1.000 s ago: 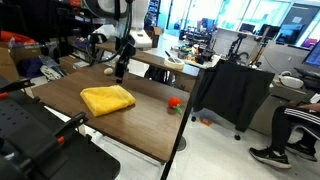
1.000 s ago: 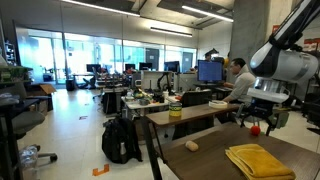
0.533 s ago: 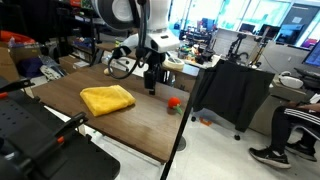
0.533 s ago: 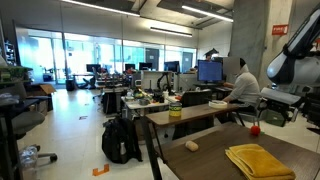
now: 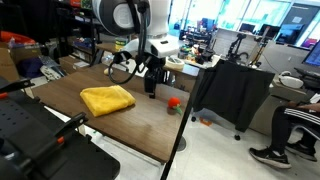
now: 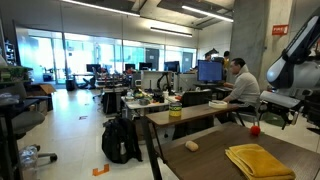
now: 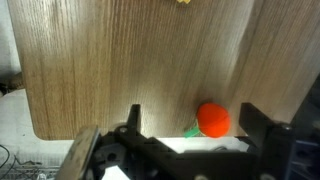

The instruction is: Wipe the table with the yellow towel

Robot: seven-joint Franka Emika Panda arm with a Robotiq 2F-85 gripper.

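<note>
My gripper moves toward the right in the wrist view and down around the red-orange ball (image 5: 173,102) (image 7: 213,120) to close next. The ball lies on the tabletop to be wiped.
The yellow towel (image 5: 107,99) lies bunched on the dark wood table (image 5: 140,125), near its left part in an exterior view; it also shows at the lower right as the towel (image 6: 262,160). My gripper (image 5: 151,89) hangs open over the table to the right of the towel, apart from it. In the wrist view the gripper (image 7: 195,120) points down with nothing held, its two dark fingers (image 7: 135,116) wide apart. A sliver of the yellow towel (image 7: 184,2) shows at the top edge there.
A small red-orange ball (image 7: 212,119) with a green stem rests on the table near its edge, seen between my fingers from above; it also shows in an exterior view (image 5: 173,102). A small beige object (image 6: 192,146) lies on the table. A seated person (image 5: 295,125) is off to the right.
The arm swung from the back of the table toward the ball end, away from the towel. In the last half second it has barely moved. The jaws stayed open.
</note>
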